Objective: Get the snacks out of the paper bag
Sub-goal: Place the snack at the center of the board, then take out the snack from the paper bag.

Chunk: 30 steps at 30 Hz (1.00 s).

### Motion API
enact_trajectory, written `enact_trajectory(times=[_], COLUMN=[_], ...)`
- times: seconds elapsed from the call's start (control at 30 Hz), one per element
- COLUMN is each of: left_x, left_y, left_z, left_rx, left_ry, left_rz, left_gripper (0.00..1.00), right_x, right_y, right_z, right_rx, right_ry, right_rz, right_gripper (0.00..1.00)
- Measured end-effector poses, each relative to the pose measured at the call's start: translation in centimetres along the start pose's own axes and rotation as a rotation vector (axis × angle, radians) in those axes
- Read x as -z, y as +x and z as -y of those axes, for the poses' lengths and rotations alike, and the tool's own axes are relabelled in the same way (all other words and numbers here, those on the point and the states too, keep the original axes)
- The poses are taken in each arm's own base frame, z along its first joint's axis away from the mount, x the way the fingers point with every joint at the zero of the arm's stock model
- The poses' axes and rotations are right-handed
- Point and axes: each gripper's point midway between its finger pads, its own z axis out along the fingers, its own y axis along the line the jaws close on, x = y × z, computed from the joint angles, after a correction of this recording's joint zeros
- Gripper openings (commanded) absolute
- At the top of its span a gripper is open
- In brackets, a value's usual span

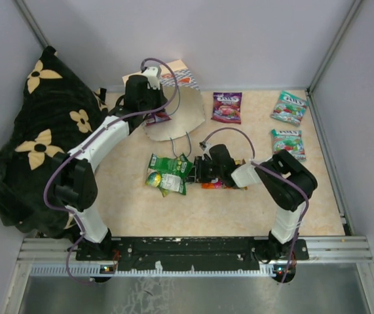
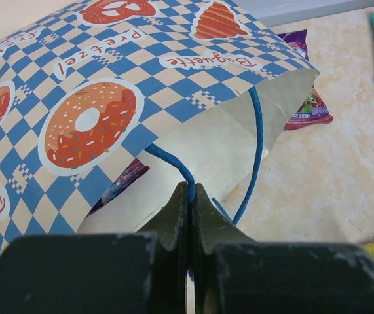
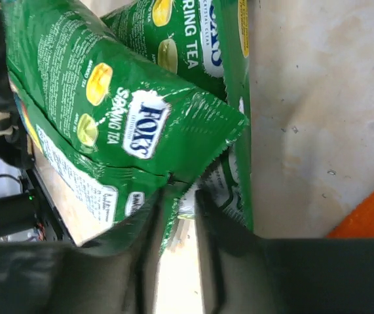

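I need to lift my right gripper off the green pouches next, and then I should reach outward through the bag's opening to the edge of the purple pouch inside.
The checkered paper bag (image 1: pixel 181 111) lies on its side at the back, its mouth facing right in the left wrist view (image 2: pixel 108 98). My left gripper (image 1: pixel 155 110) (image 2: pixel 190 191) is shut on a blue cord handle (image 2: pixel 173 165) at the mouth. A purple pouch (image 2: pixel 118 183) shows inside the bag. My right gripper (image 1: pixel 198 170) (image 3: pixel 181 196) is at the green pouches (image 1: pixel 168 173) (image 3: pixel 128 111). Its jaws stand a little apart, with a pouch edge between them. Out on the table lie a purple pouch (image 1: pixel 226 106) (image 2: pixel 308 104), two teal pouches (image 1: pixel 289 108) (image 1: pixel 287 142) and an orange-red pouch (image 1: pixel 223 185) under the right wrist.
A black cloth with cream flowers (image 1: pixel 42 131) is heaped along the left wall. Grey walls close in the back and both sides. The arm bases stand on the black rail (image 1: pixel 193 245) at the near edge.
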Motion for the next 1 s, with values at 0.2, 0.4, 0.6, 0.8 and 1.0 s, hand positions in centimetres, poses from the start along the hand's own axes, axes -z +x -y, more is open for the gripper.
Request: enact_trajectory(times=[0.2,0.4,0.6,0.8,1.0], left_x=[0.5,1.0,1.2,1.2,1.4], left_y=[-0.4,-1.2,-1.3,-1.2,-1.0], left_z=[-0.3,-0.4,-0.1,0.4,0.0], left_rx=[0.001,0.003,0.024,0.059,0.055], left_ry=[-0.006,-0.01,0.0,0.022,-0.005], left_rz=[0.006,0.023,0.025,0.017,0.015], left_gripper=[0.0,0.0,0.0,0.0,0.0], right_x=[0.4,6.6,9.9,-3.3,-10.2], right_y=[-2.3,-8.1,-17.1,-20.7,-22.0], right_z=[-1.1,-3.8,-9.4,-5.9,-4.5], right_rx=[0.07,0.123,-0.106,-0.535,-0.729], right_ry=[0.018,0.118,-0.11,-0.23,-0.214], right_rz=[0.082,0.361,0.734,0.639,0.56], right_gripper=[0.97,0.99,0.85,0.78,0.76])
